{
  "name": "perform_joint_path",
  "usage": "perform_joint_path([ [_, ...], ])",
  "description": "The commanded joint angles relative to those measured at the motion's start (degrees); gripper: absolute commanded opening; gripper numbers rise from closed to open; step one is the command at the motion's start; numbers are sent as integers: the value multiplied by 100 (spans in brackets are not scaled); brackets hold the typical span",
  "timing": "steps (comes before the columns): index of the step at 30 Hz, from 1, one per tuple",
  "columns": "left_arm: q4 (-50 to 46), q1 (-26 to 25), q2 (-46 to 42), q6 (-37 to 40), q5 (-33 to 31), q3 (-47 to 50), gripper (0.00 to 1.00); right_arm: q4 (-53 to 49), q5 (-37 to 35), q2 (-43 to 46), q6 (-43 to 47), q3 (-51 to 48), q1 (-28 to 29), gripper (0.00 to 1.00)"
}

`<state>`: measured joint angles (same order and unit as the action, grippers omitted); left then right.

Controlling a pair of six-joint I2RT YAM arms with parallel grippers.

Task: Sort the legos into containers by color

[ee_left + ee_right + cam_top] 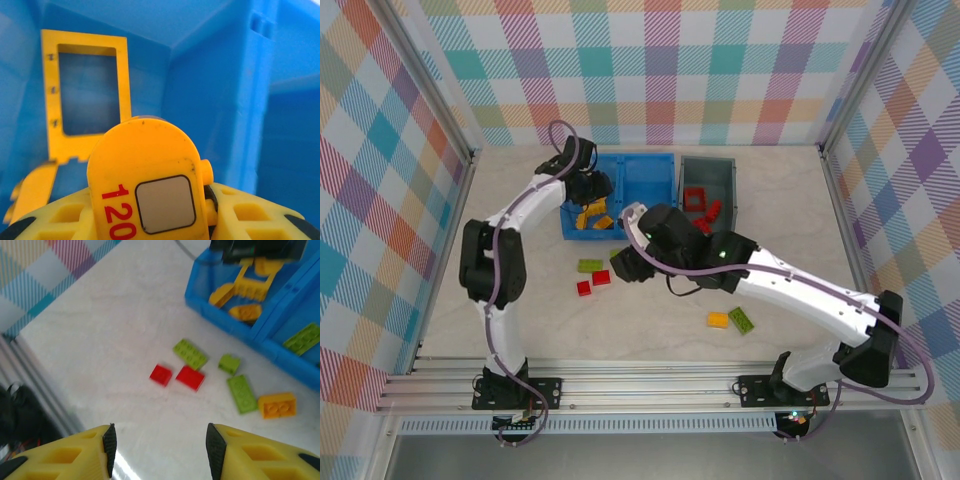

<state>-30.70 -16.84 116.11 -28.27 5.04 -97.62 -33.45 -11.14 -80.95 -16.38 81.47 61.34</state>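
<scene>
This section of the bin already holds yellow legos, so the left gripper will next move outward a little over the bare bottom of the bin beside the yellow window-frame piece (87, 95) and let go of the rounded lego there.
My left gripper (590, 190) is down in the left compartment of the blue bin (663, 170), shut on a rounded yellow lego (145, 175) printed with red digits. A yellow window-frame piece (87, 95) lies flat on the bin floor behind it. My right gripper (159, 450) hovers open over the table with nothing between its fingers. Ahead of it lie two red legos (161, 374) (190, 377), three lime green ones (190, 353) (229, 363) (242, 393) and an orange brick (277, 405). The dark grey bin (720, 168) holds red legos (696, 198).
An orange brick (718, 320) and a green brick (741, 319) lie on the table near the right arm. A green brick (301, 338) lies in the blue bin's right compartment. Metal rails run along the table's near and side edges.
</scene>
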Motion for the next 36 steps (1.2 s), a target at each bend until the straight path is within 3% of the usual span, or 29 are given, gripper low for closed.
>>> perform_joint_path([
  [1, 231, 167, 410, 223, 600, -615, 29, 926, -732, -282, 147, 293, 19, 52],
  [10, 228, 392, 1298, 236, 867, -1323, 30, 1095, -809, -1155, 99, 862, -22, 52],
  [16, 332, 423, 1475, 149, 955, -1403, 48, 1173, -802, -1242, 6, 791, -59, 53],
  [27, 399, 414, 805, 140, 896, -1032, 59, 1183, -777, -1132, -154, 643, -68, 53],
  [36, 501, 418, -259, 104, 521, -349, 54, 1079, -793, -941, -299, 438, -59, 52],
])
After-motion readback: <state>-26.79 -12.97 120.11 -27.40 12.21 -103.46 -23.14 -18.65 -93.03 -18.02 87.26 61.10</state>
